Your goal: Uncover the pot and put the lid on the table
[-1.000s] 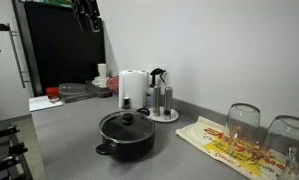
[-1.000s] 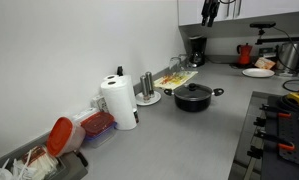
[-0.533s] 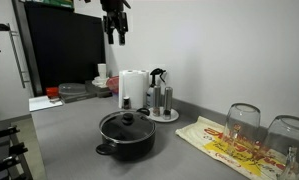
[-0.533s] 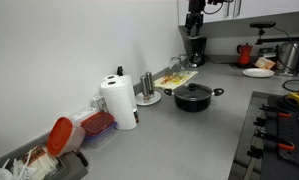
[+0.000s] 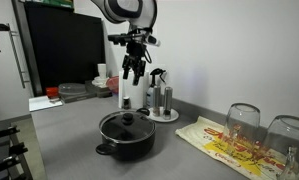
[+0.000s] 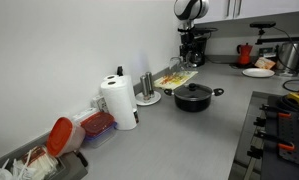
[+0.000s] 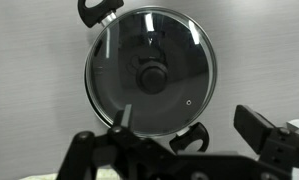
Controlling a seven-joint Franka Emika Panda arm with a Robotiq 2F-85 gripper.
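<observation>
The lid's black knob point(image 5: 127, 118) point(image 7: 151, 77) points up and stands clear for gripping, so the robot's gripper will next move down toward the pot and place its open fingers around the knob.
The black pot point(image 5: 127, 140) stands on the grey table point(image 5: 69, 130) with its glass lid point(image 5: 126, 126) on; the lid's black knob point(image 5: 127, 118) points up. The pot also shows in an exterior view point(image 6: 193, 98). My gripper point(image 5: 134, 73) hangs open and empty well above and a little behind the pot. In the wrist view the lid point(image 7: 179, 50) and its knob point(image 7: 151, 77) fill the middle, with one pot handle point(image 7: 99, 10) above and the other point(image 7: 189, 138) below. My gripper point(image 7: 194, 128) shows both fingers spread wide, touching nothing.
A white paper-towel roll point(image 5: 134, 90) and a round tray with steel canisters point(image 5: 161, 104) stand just behind the pot. A yellow-and-red cloth point(image 5: 229, 146) with upturned glasses point(image 5: 244, 122) lies beside it. A black equipment stand point(image 6: 279, 130) borders the table.
The arm has come down from the top of the view toward the pot; the gripper now hangs lower. The pot and lid have not moved.
</observation>
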